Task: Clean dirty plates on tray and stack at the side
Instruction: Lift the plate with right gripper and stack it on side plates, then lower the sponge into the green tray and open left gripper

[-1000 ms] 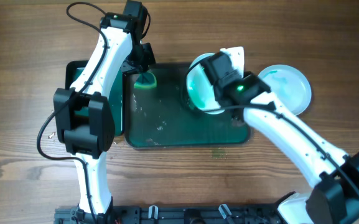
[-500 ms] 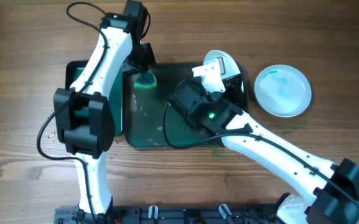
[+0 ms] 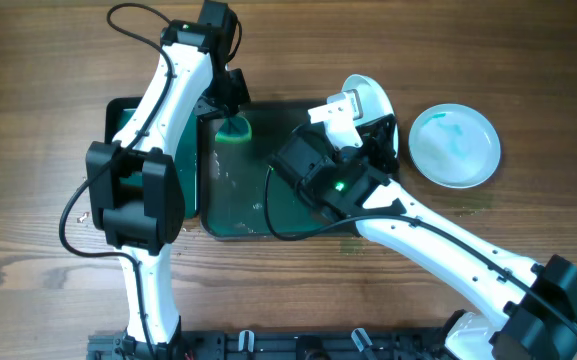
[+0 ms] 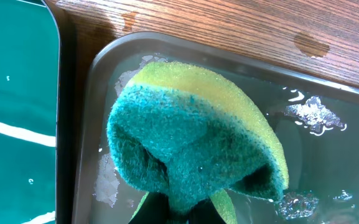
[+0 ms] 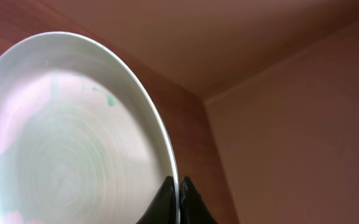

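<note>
The pale bluish plate (image 3: 455,146) is below my right gripper, to the right in the overhead view, so my right gripper needs to swing to that side next and lower its white plate flat.
My right gripper (image 3: 376,122) is shut on the rim of a white plate (image 3: 365,97) and holds it on edge above the right end of the large dark green tray (image 3: 258,215). In the right wrist view the fingers (image 5: 179,190) pinch the plate's rim (image 5: 73,137), which carries faint green marks. A pale bluish plate (image 3: 455,146) with a green streak lies on the table to the right. My left gripper (image 3: 230,108) is shut on a green-and-yellow sponge (image 3: 234,129), pressed on the wet tray's far left corner (image 4: 328,143); the fingertips show pinching the sponge (image 4: 191,137). A third plate is not in view.
The smaller green sponge tray (image 3: 123,120) stands just left of the big tray, partly under my left arm; it also shows in the left wrist view (image 4: 17,93). Suds and water patches (image 3: 233,185) lie on the big tray. Bare wood table (image 3: 28,200) surrounds it.
My right arm has swung round and turned the plate from facing up over the tray to standing on edge, shifting it slightly right. The left arm and sponge have not moved.
</note>
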Motion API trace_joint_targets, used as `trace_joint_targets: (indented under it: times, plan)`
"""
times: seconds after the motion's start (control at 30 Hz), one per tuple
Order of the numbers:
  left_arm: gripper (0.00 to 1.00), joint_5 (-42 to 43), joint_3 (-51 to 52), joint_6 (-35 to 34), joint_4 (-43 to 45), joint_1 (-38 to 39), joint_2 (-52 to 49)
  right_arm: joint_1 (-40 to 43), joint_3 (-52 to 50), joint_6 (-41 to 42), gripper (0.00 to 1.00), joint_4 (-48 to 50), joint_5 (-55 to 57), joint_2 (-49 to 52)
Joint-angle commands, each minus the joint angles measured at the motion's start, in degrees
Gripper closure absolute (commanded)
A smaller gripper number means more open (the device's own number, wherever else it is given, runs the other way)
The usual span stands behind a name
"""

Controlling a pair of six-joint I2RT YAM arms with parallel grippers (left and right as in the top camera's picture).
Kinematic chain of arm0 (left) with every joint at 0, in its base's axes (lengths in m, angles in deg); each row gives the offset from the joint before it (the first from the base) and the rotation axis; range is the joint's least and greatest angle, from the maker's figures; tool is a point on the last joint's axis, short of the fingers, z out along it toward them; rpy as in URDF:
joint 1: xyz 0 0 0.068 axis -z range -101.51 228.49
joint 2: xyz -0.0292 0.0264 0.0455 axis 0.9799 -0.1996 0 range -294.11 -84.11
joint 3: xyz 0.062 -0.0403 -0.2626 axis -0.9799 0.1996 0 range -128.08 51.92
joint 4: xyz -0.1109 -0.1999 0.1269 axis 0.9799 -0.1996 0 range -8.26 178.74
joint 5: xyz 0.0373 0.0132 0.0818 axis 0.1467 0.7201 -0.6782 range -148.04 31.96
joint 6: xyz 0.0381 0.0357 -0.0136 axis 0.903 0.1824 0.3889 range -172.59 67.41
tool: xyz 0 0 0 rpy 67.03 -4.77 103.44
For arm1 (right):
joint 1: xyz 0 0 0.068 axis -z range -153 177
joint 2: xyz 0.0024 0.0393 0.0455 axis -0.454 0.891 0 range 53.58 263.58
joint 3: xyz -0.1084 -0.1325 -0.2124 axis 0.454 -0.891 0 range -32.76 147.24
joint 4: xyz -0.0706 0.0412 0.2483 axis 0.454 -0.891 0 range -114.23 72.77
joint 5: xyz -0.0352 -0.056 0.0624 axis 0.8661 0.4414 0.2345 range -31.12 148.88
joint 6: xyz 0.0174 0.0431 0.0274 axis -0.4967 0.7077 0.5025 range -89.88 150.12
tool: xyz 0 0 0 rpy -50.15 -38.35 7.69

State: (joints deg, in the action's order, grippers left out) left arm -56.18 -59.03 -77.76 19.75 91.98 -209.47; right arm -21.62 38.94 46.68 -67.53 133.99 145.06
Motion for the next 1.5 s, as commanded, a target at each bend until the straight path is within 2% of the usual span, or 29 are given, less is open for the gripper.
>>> trace_joint_targets:
  times: [0.0, 0.2, 0.33, 0.4, 0.53, 0.7, 0.9, 1.17, 1.27, 1.3, 1.33, 1.4, 1.47]
  plan:
    - [0.96, 0.9, 0.1, 0.9, 0.2, 0.3, 1.2, 0.5, 0.0, 0.0, 0.96, 0.1, -14.3, -1.4]
    - [0.96, 0.9, 0.1, 0.9, 0.2, 0.3, 1.2, 8.5, 0.0, 4.8, 0.96, 1.6, -45.3, -1.4]
    - [0.96, 0.9, 0.1, 0.9, 0.2, 0.3, 1.2, 19.2, 0.0, 1.8, 0.96, 5.6, -66.7, -1.7]
    - [0.96, 0.9, 0.1, 0.9, 0.2, 0.3, 1.2, 28.3, 0.0, -0.1, 0.96, 6.3, -80.5, -2.0]
    - [0.96, 0.9, 0.1, 0.9, 0.2, 0.3, 1.2, 38.6, 0.0, 0.0, 0.96, 6.1, -88.4, -2.0]
    - [0.96, 0.9, 0.1, 0.9, 0.6, 0.3, 1.2, 53.4, 0.0, 0.2, 0.96, 4.9, -89.9, -2.0]
    - [0.96, 0.9, 0.1, 0.9, 0.6, 0.3, 1.2, 65.0, -2.1, 0.6, 0.96, 4.2, -75.7, -1.7]
    - [0.96, 0.9, 0.1, 0.9, 0.6, 0.3, 1.2, 66.5, -11.6, 0.5, 0.96, 16.9, -71.3, -0.1]
    - [0.96, 0.9, 0.0, 0.9, 0.6, 0.3, 1.2, 66.5, -12.5, 0.1, 0.95, 18.6, -70.8, 2.2]
    - [0.96, 0.9, 0.0, 0.9, 0.5, 0.2, 1.2, 66.5, -12.5, -0.1, 0.90, 19.1, -70.8, 3.0]
    - [0.96, 0.9, 0.0, 1.0, 0.5, 0.1, 1.4, 66.5, -12.5, -0.1, 0.81, 19.5, -70.8, 3.5]
    - [0.96, 0.9, 0.0, 2.5, -0.2, -0.2, 2.4, 66.5, -12.0, -0.1, 0.51, 19.3, -72.3, 3.3]
    - [0.96, 0.7, -0.8, 5.4, -2.6, -1.2, 4.4, 66.5, -9.0, -0.1, 0.43, 16.3, -74.8, 3.1]
